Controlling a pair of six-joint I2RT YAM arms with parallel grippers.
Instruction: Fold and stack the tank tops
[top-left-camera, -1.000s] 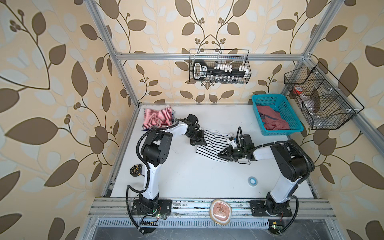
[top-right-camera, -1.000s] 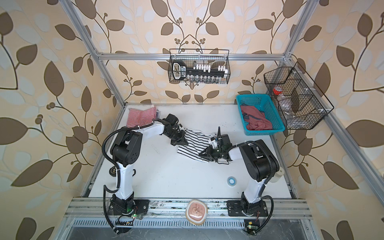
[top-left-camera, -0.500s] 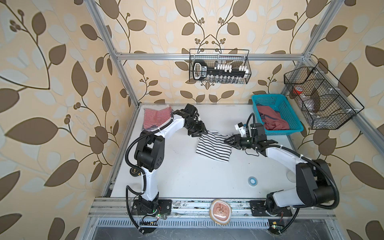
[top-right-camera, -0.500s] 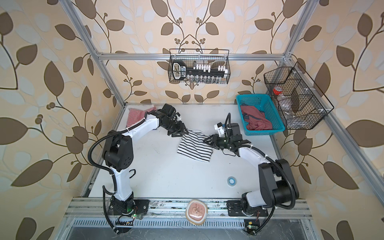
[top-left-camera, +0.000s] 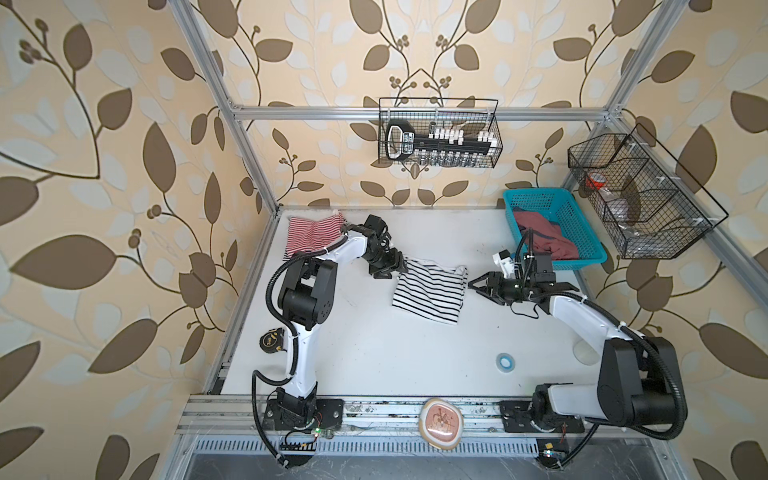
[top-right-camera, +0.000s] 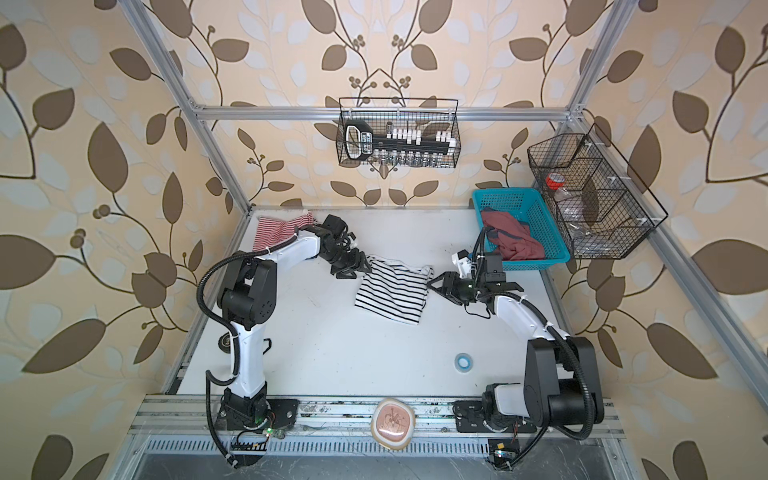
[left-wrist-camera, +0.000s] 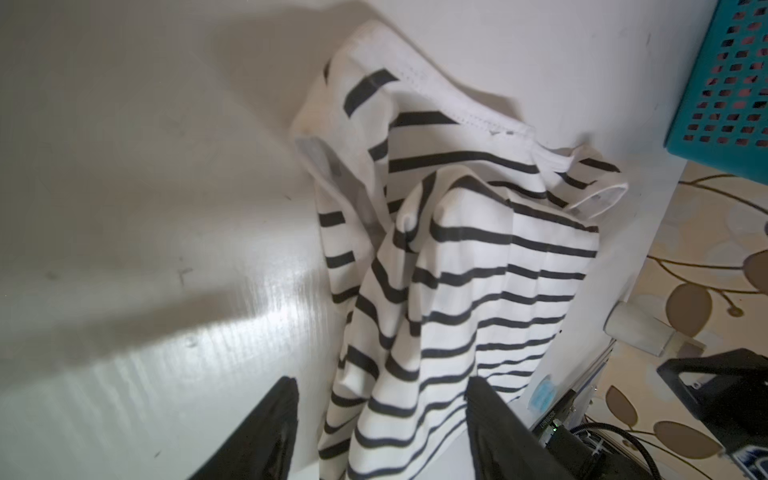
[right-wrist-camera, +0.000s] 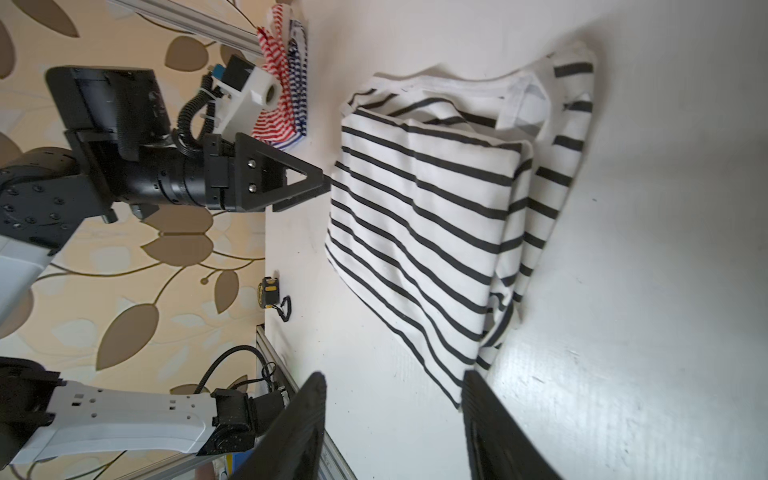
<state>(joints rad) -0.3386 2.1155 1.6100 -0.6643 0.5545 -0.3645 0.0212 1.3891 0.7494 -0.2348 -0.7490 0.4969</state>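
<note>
I should next lower my left gripper toward my right gripper, onto the rumpled edge of the black-and-white tank top below it, because the layers are bunched unevenly there.
The black-and-white striped tank top lies folded in the middle of the white table. My left gripper stands open at its far-left edge, and the cloth runs loose between the spread fingers. Just off the top's right edge, my right gripper is open and holds nothing; a corner of the top lies beside one finger. The red-and-white striped top sits folded in the far-left corner. The dusty red top is crumpled in the basket.
A teal basket stands at the far right of the table. A blue tape roll lies front right and a tape measure at the left edge. Wire baskets hang on the back wall and the right wall.
Both grippers have opened and let go of the black-and-white top. The right gripper has drawn back off it to the right, and the top now lies flat and folded.
</note>
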